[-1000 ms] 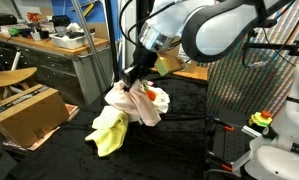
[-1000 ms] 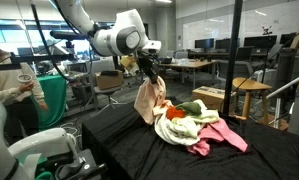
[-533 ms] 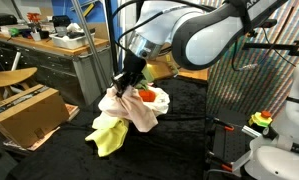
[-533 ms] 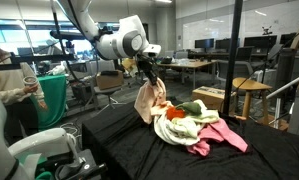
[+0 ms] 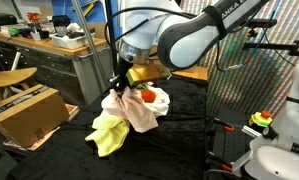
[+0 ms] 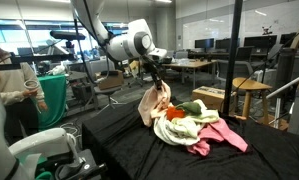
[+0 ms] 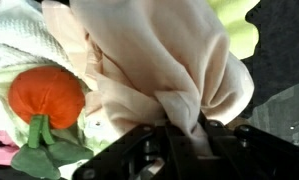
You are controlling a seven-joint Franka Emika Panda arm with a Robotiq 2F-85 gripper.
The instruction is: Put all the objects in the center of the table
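The peach cloth in my gripper is already over the pile [image 5: 139, 101] [image 7: 101, 97], so I need to move it slightly toward the red-orange ball next and then let go of its bunched fold there.
My gripper [image 5: 118, 84] [image 6: 157, 75] [image 7: 186, 130] is shut on a bunched fold of the peach cloth [image 5: 137, 111] [image 6: 151, 102] [image 7: 159, 60], which hangs from it over the pile on the black table [image 5: 189, 135] [image 6: 139, 150]. In the wrist view the cloth fills most of the picture. Beside it lies the red-orange plush toy with green leaves [image 7: 46, 95] [image 5: 147, 96] on a white cloth [image 7: 19, 45] [image 5: 161, 98]. A pale yellow-green cloth [image 5: 109, 134] [image 7: 234, 25] lies below the hanging cloth. A pink cloth [image 6: 221, 135] trails from the pile. The looped cord is in view.
A brown cardboard box [image 5: 29, 113] stands beside the table, next to a grey workbench with drawers [image 5: 49, 60]. A person [image 6: 7, 95] stands at the left in the second exterior view. My white body [image 5: 279, 150] sits at the table's edge.
The arm has swung sideways and lowered a little with the peach cloth, which now drapes closer over the pile. The grip is unchanged.
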